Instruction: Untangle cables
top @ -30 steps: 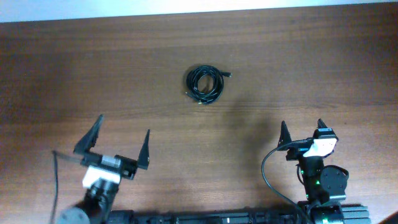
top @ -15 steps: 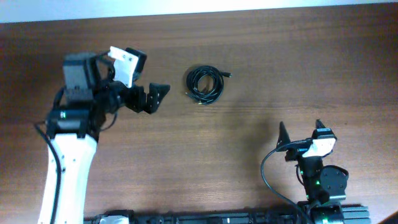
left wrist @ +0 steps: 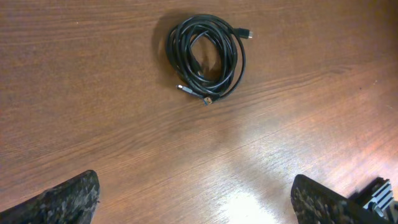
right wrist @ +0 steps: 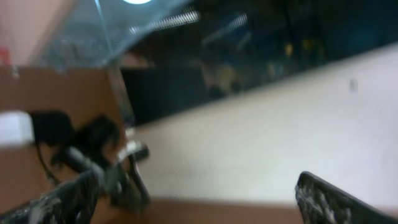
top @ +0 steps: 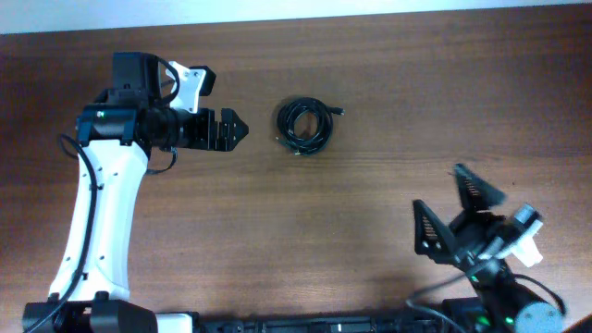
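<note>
The robot should next swing its right gripper outward from facing the room and tilt it down onto the coil's rim (top: 327,117) beside the lone plug, because the coil lies outward.
The cables (top: 305,124) lie as one small black coil on the wooden table, plug ends sticking out at its right and lower left. In the left wrist view the coil (left wrist: 206,57) sits near the top centre. My left gripper (top: 233,129) hovers just left of the coil, open and empty; its fingertips (left wrist: 68,199) show at the bottom corners. My right gripper (top: 455,202) is open and empty near the front right, far from the coil. Its wrist view is blurred and looks across the room, with one fingertip (right wrist: 336,202) at the lower right.
The table's far edge (top: 296,20) runs along the top. The left arm (top: 97,213) reaches up the left side. The right wrist view shows the other arm (right wrist: 93,155), blurred, at the left.
My left gripper has turned to point right at the coil and come down. My right arm has lifted and swung right, its fingers now spread wide and tilted.
</note>
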Controlling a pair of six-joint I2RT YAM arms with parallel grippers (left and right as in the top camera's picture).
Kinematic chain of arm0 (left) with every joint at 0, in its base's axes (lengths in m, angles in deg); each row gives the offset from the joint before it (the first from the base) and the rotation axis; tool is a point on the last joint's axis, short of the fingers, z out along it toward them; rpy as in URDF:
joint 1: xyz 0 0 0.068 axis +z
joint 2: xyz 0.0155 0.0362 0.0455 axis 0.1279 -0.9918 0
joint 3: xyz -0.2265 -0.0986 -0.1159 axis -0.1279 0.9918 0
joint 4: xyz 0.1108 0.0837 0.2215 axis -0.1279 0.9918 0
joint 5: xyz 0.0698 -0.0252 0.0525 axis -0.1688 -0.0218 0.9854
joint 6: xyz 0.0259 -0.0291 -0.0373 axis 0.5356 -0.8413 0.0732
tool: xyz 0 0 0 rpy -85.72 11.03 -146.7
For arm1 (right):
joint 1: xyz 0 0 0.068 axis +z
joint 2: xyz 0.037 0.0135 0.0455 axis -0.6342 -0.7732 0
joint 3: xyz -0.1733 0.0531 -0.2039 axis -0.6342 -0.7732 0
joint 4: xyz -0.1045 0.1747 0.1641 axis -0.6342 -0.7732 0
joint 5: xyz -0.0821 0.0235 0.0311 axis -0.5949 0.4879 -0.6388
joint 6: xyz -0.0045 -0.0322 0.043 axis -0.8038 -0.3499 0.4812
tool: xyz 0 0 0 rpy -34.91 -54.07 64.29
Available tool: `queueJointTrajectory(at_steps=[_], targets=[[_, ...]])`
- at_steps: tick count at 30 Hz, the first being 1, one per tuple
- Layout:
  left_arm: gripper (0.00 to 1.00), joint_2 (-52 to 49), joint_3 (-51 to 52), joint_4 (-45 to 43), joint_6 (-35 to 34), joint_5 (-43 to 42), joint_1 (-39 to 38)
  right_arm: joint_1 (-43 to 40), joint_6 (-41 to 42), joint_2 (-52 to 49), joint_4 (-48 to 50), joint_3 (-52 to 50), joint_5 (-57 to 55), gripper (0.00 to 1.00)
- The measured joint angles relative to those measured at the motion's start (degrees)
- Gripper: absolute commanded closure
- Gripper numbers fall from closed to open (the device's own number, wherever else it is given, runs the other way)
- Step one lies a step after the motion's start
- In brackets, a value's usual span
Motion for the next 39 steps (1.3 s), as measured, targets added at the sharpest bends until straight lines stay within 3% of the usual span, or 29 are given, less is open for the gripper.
queueJointTrajectory(at_steps=[4,9,12,15,20,23,28,32,37,39], targets=[[0.0,-0.07,-0.11,-0.04,-3.8,-0.39,0.0,0.0,-12.39,-16.28,-31.08,31.41,-2.75,0.02],[0.01,-0.31,-0.15,-3.74,-8.48,-1.42,-0.9,0.0,-17.14,-47.58,-61.81,62.93,-0.24,0.02],[0.01,-3.3,-0.22,-5.14,-9.25,-1.86,-4.37,0.09,-17.18,-64.08,-62.93,69.72,13.53,0.03],[0.01,-8.41,-0.22,-7.13,-9.94,-0.81,-6.6,2.19,-16.96,-75.54,-63.49,70.12,19.26,0.05],[0.03,-15.72,-0.22,-7.26,-10.78,3.58,-7.15,11.39,-13.33,-98.68,-71.19,72.76,1.75,0.1],[0.02,-18.21,-0.22,-7.19,-10.78,5.84,-7.15,12.33,-11.28,-108.17,-62.55,74.62,-3.21,0.18],[0.01,-19.02,-0.22,-7.15,-10.93,8.96,-7.15,13.7,-8.24,-116.45,-52.22,75.25,-2.97,0.25],[0.01,-19.02,-0.22,-7.19,-10.93,9.33,-7.15,17.0,-7.58,-120.19,-46.51,75.25,-2.03,0.38],[0.01,-19.02,-0.22,-7.19,-10.93,9.35,-7.15,19.71,-7.26,-120.21,-45.72,75.3,-7.08,0.49],[0.01,-19.02,-0.22,-7.19,-10.93,9.38,-7.15,20.02,-7.19,-120.24,-45.72,75.3,-8.24,0.59]])
